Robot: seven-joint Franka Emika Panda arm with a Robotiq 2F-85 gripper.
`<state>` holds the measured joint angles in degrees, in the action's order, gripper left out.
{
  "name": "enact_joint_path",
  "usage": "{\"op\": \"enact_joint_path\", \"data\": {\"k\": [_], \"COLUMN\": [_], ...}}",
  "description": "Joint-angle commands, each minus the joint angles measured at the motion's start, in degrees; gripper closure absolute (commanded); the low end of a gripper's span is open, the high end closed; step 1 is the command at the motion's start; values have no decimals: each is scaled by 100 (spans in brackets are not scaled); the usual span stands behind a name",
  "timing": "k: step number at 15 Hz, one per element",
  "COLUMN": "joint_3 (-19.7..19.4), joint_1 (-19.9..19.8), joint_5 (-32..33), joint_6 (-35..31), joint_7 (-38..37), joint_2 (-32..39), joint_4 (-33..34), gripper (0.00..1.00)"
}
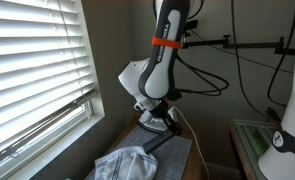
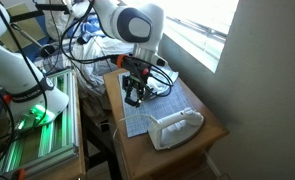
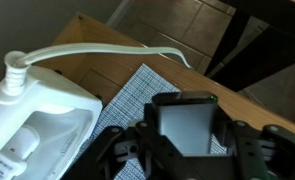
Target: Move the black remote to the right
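Observation:
I will next turn my gripper square to the slanting weave and lower the remote onto the bare mat beside the iron below my gripper to release it.
The black remote has a glossy face and sits between my gripper's two dark fingers in the wrist view. The fingers press on both of its long sides, so the gripper is shut on it. In both exterior views the gripper points down over a grey woven mat on a small wooden table. The remote sticks out from the fingers in the first of these. I cannot tell whether its lower end touches the mat.
A white clothes iron lies on the table beside the mat, and its white cord curves across the wood. A window with blinds borders the table. A rack with cables stands on the other side.

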<state>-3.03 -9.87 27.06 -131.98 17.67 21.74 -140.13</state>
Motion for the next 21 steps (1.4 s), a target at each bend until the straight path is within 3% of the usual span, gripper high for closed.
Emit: {"op": "enact_joint_path", "data": {"k": [1, 6, 12, 13, 15, 16, 21], "joint_3": [41, 173, 444, 207, 309, 290, -224], "joint_1": [-339, -805, -1430, -1197, -1334, -1304, -894], "joint_5": [-1128, -2664, -4224, -3763, -3981, -4033, -3405], "joint_6": [-384, -825, -2161, -1714, -1994, -2042, -2056], "joint_7": [473, 976, 1584, 1299, 1426, 1270, 399], "joint_2": [193, 100, -27, 148, 142, 163, 251], "joint_4": [187, 209, -105, 117, 62, 68, -24], "gripper": [68, 68, 68, 43, 43, 68, 68]}}
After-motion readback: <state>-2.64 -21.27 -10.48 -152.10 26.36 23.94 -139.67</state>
